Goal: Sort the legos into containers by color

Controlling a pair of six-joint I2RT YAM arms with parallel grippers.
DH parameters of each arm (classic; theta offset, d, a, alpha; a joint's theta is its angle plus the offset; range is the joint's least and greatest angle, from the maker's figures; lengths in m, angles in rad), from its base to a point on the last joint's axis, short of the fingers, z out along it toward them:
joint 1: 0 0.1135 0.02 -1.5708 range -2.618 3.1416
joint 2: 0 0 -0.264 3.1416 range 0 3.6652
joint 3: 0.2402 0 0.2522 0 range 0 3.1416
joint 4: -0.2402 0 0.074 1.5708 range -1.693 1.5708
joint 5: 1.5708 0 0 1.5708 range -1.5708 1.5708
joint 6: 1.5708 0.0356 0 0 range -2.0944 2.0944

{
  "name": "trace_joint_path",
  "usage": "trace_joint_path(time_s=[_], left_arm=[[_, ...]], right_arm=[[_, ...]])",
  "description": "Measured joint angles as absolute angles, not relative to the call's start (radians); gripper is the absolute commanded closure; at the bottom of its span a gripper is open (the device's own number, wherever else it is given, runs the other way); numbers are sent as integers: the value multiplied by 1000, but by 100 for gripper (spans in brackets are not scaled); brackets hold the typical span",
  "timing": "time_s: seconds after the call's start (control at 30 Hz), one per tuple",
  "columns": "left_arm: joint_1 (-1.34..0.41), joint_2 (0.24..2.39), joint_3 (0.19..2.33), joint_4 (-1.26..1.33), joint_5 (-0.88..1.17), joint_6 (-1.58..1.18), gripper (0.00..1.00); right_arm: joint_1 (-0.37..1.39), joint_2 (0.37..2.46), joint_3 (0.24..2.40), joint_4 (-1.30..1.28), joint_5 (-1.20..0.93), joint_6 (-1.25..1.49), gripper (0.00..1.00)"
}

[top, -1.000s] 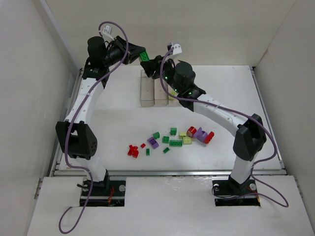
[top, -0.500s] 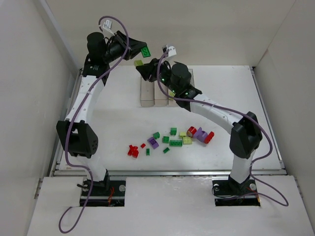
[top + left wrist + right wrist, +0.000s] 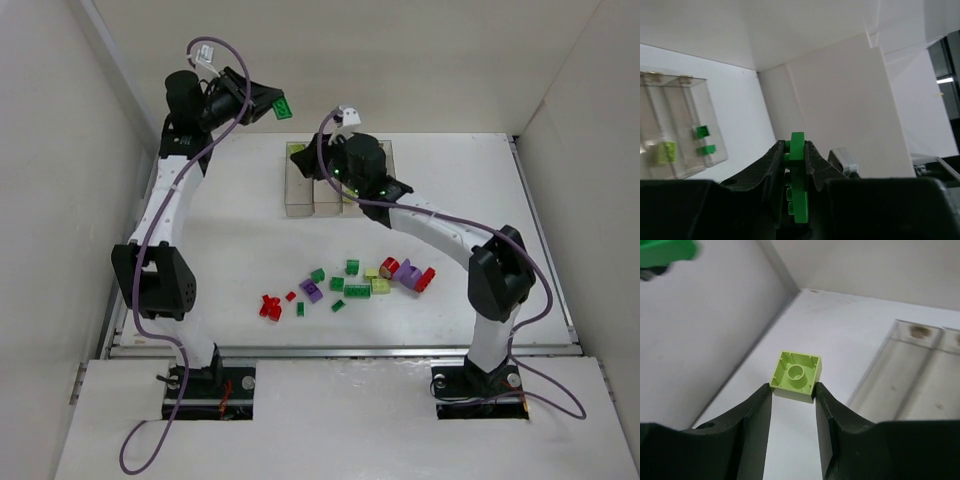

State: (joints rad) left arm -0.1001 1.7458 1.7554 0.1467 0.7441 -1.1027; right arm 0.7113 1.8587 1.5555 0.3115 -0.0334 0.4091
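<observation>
My right gripper moves toward the right in the top view next, tilting and lowering over one container, since that container already holds a yellow-green lego.
My left gripper (image 3: 277, 106) is shut on a green lego (image 3: 283, 106) and holds it high above the table's far left, edge-on between the fingers in the left wrist view (image 3: 798, 150). My right gripper (image 3: 300, 153) is shut on a yellow-green lego (image 3: 796, 375), held underside up over the far left end of the clear containers (image 3: 300, 195). In the left wrist view, the containers (image 3: 685, 95) hold two green legos (image 3: 702, 132) and a yellow-green one (image 3: 665, 150). Several loose legos (image 3: 352, 288) lie mid-table.
White walls close in the table at the back and both sides. The right arm (image 3: 440, 225) stretches across the table and covers the right part of the containers. A red lego (image 3: 269, 306) lies nearest the front left.
My left gripper has drawn back to the left with the green lego. My right gripper has come down toward the containers' far left end, still holding the yellow-green lego.
</observation>
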Motion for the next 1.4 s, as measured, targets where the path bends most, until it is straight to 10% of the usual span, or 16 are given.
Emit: trace_joint_path(time_s=[0.53, 0.63, 0.67, 0.8, 1.4], left_arm=[[-86, 1745, 1664, -41, 671, -632, 100], [-104, 1745, 1664, -96, 649, -546, 100], [-106, 1745, 1664, -113, 642, -519, 100], [-113, 1745, 1660, -158, 629, -445, 100], [-163, 1745, 1643, -98, 872, -249, 100]], right_arm=[[394, 2077, 1651, -56, 19, 386, 98], [394, 2118, 1662, -102, -11, 376, 66], [394, 2126, 1666, -114, -20, 372, 39], [395, 2140, 1699, -155, -74, 350, 1], [490, 1862, 1733, -193, -772, -64, 0]])
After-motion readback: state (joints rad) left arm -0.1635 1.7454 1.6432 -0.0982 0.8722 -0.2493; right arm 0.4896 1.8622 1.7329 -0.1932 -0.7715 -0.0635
